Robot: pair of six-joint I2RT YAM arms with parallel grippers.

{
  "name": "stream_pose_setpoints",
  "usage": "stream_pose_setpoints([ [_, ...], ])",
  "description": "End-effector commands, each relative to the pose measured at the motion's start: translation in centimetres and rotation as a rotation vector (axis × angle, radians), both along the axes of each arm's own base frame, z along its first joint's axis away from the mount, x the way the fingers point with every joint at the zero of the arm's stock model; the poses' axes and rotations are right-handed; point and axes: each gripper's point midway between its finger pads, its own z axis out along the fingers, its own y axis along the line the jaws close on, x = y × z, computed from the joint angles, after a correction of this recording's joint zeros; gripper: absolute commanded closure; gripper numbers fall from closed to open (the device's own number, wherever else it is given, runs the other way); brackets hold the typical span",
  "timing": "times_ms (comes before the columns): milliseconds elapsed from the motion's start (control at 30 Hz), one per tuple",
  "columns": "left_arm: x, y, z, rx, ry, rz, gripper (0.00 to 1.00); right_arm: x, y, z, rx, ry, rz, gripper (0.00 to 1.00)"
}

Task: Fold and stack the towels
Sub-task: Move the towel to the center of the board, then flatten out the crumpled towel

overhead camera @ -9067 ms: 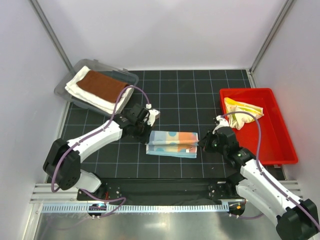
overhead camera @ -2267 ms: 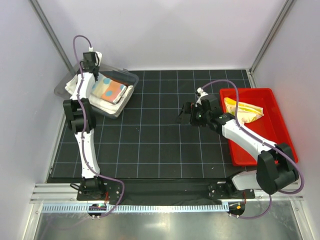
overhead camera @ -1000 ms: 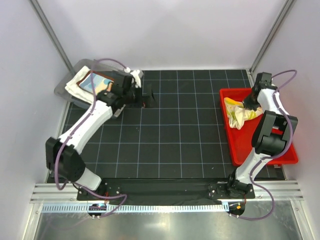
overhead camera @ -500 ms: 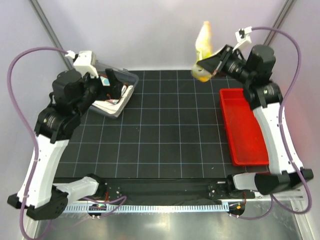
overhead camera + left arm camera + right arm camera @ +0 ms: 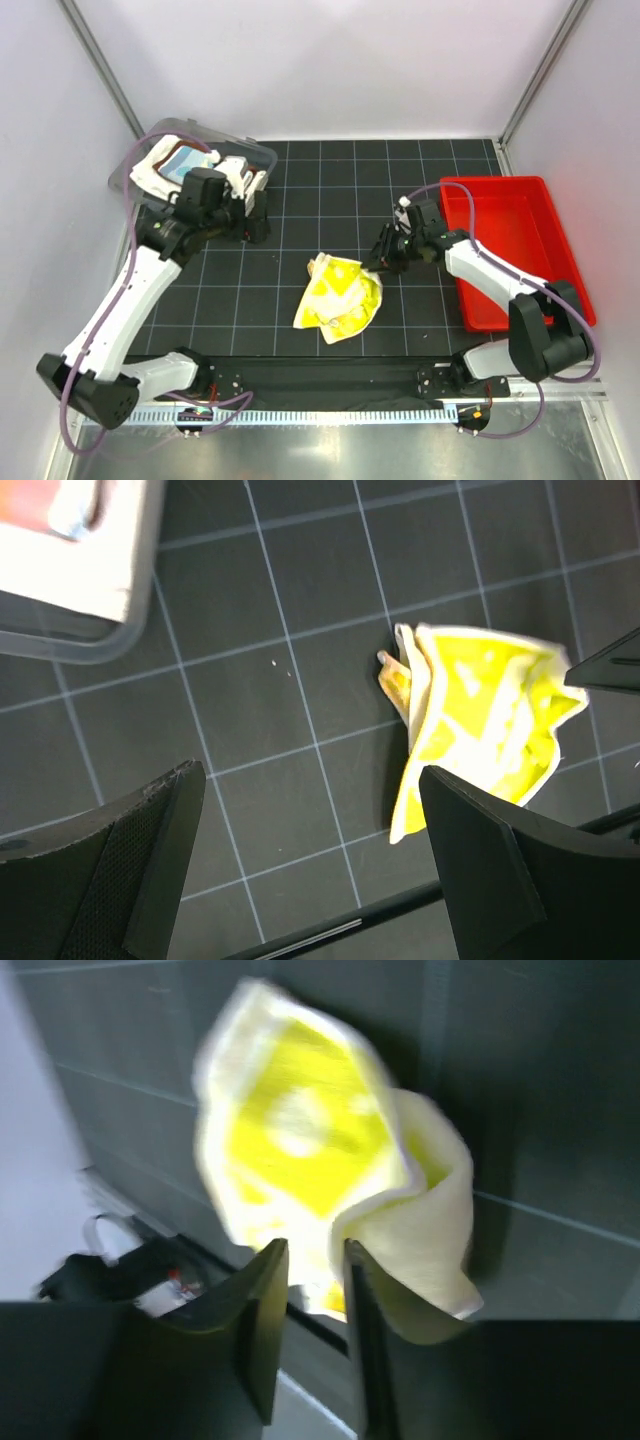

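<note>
My left gripper is to move down and back next, onto the yellow towel's near corner (image 5: 299,323) (image 5: 398,832), because that corner sticks out free below my left gripper and to its right in the top view.
A crumpled yellow towel (image 5: 338,298) lies on the black grid mat near its front middle. It also shows in the left wrist view as the yellow towel (image 5: 490,720) and, blurred, in the right wrist view as the yellow towel (image 5: 300,1130). My right gripper (image 5: 385,260) is low at its right edge. That right gripper (image 5: 312,1250) has its jaws a narrow gap apart, with a fold of cloth against one finger's outer side. My left gripper (image 5: 255,205) hangs wide open and empty over the mat; the left gripper (image 5: 310,775) looks down on the mat, the yellow towel and a corner of the clear bin. A light-blue dotted towel (image 5: 185,160) tops a white towel (image 5: 150,172).
The stacked towels rest in a clear plastic bin (image 5: 262,158) at the back left, its corner (image 5: 60,640) in the left wrist view. A red bin (image 5: 520,240) with nothing in it stands at the right. Grey walls close in the mat.
My right arm lifted the yellow towel out of the red bin, swung it high, and brought it down onto the mat; its jaws have parted. My left arm drew away from the clear bin.
</note>
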Motion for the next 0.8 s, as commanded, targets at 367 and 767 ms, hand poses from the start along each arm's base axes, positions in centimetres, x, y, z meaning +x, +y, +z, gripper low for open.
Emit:
stream_pose_setpoints([
  [367,-0.6,-8.3,-11.9,-0.132,0.252,-0.152,0.2,6.5,0.3,2.5,-0.179,-0.28,0.134,0.33],
  [767,-4.6,-10.2,-18.0,-0.22,0.339,-0.167,0.25,9.1,7.6,-3.6,0.042,-0.273,0.652,0.39],
])
